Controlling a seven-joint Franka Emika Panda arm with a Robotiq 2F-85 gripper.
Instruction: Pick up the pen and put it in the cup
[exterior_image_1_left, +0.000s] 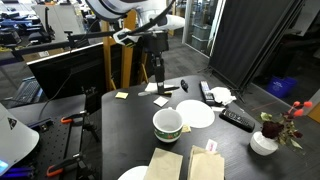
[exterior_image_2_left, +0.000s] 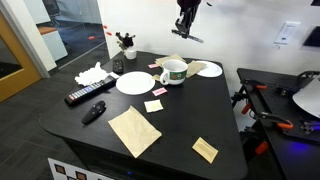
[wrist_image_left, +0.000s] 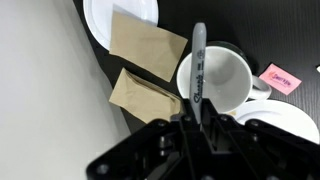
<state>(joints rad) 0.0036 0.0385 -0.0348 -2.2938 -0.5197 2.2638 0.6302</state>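
The cup is below the robot's gripper and off to one side, so the gripper should next move down and across to the cup's opening (exterior_image_1_left: 168, 118) and let go of the pen (exterior_image_1_left: 166, 89).
My gripper (wrist_image_left: 197, 112) is shut on the pen (wrist_image_left: 198, 58), a slim dark stick with a paler section that juts out past the fingers. In the wrist view the pen's tip reaches past the rim of the cup (wrist_image_left: 228, 82), a wide white cup. In both exterior views the gripper (exterior_image_1_left: 158, 72) (exterior_image_2_left: 186, 24) hangs high above the black table. The pen (exterior_image_1_left: 166, 89) (exterior_image_2_left: 189, 37) sticks out below it. The cup (exterior_image_1_left: 167, 123) (exterior_image_2_left: 174, 71) stands on the table beside a plate, with its greenish band showing.
White plates (exterior_image_1_left: 197, 114) (exterior_image_2_left: 133, 82) lie on the table. Brown napkins (exterior_image_1_left: 166, 165) (exterior_image_2_left: 134, 131) lie near an edge. There are also a black remote (exterior_image_1_left: 237, 119) (exterior_image_2_left: 88, 94), a black oval object (exterior_image_2_left: 94, 112), a flower vase (exterior_image_1_left: 264, 142) (exterior_image_2_left: 130, 53) and a pink note (wrist_image_left: 281, 77).
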